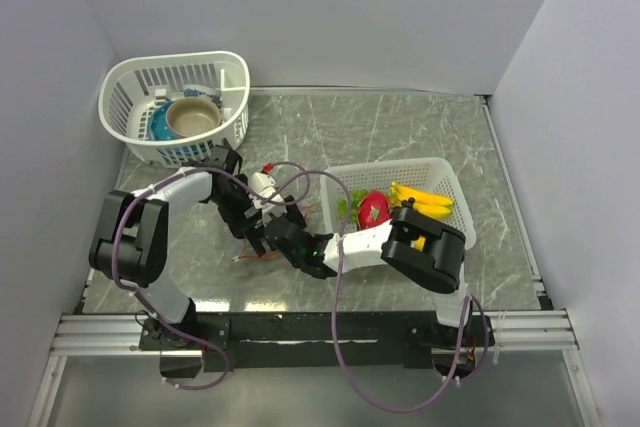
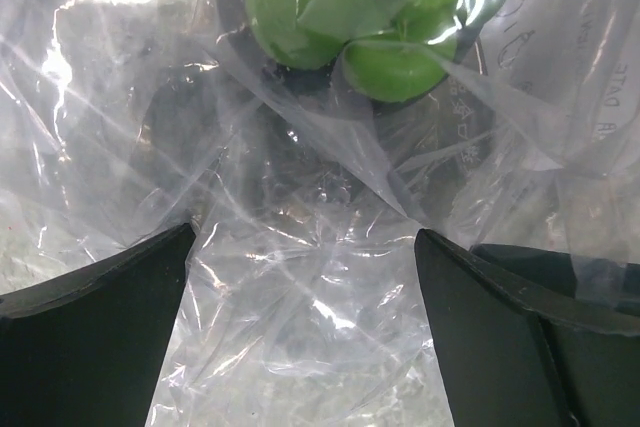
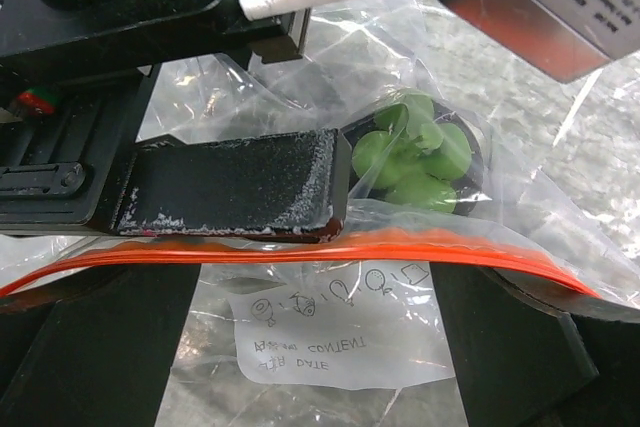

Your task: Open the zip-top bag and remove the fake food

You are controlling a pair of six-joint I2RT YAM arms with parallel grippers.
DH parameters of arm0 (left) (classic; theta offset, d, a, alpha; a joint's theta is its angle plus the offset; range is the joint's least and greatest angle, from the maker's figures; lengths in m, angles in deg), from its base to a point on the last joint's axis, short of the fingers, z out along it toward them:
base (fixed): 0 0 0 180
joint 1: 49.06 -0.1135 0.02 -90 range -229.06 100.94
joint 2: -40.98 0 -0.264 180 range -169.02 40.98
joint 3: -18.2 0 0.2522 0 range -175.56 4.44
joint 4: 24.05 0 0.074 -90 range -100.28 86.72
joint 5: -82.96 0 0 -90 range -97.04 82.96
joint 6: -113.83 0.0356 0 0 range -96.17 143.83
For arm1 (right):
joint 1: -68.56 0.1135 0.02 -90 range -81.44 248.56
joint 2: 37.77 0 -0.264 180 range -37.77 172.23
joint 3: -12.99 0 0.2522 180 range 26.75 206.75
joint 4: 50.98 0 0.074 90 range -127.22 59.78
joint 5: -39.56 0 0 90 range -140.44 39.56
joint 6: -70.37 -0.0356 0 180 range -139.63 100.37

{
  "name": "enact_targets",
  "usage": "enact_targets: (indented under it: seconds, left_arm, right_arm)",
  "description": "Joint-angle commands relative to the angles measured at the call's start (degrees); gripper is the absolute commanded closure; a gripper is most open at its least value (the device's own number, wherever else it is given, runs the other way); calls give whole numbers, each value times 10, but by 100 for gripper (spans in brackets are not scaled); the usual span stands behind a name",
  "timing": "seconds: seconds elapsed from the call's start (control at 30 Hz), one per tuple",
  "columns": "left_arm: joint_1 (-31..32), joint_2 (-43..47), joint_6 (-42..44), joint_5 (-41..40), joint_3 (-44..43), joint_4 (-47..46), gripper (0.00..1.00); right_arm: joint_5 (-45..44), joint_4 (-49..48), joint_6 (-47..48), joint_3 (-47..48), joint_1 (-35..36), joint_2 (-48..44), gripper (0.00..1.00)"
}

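Note:
The green cluster is still inside, so my left gripper will next move outward from the zip strip (image 3: 300,249), toward the tan bowl's basket, onto the bag's corner fold.
The zip-top bag (image 3: 330,332) lies crumpled on the table between both arms, its orange-red zip strip (image 3: 300,249) running across the right wrist view above a white label. A bright green bumpy cluster (image 3: 415,152) of fake food sits inside it, also seen through the plastic (image 2: 370,17). My left gripper (image 2: 305,237) is open with clear plastic spread between its fingers; one of its fingers (image 3: 230,187) rests by the zip strip, next to the cluster. My right gripper (image 3: 315,297) is open, straddling the label side of the bag. In the top view the two grippers (image 1: 250,225) (image 1: 288,239) meet over the bag.
A white mesh basket (image 1: 445,172) right of the grippers holds a yellow banana bunch (image 1: 425,199) and a pink-red dragon fruit (image 1: 375,209). Another white basket (image 1: 130,82) at the back left holds a tan bowl (image 1: 192,117) and a blue item. Walls close in on three sides.

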Motion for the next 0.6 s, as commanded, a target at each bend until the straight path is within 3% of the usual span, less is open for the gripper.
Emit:
enact_targets:
  seconds: [0.0,0.27,0.57]
  left_arm:
    - [2,15,-2,3,12,92,1]
    - [-74,12,-154,-63,-78,7,1]
    - [-166,-77,-144,68,-97,52,1]
  right_arm:
    - [-25,-52,7,0,-27,-1,0]
    - [21,-30,-56,-59,-8,-35,0]
    - [10,-17,-88,-74,11,-39,0]
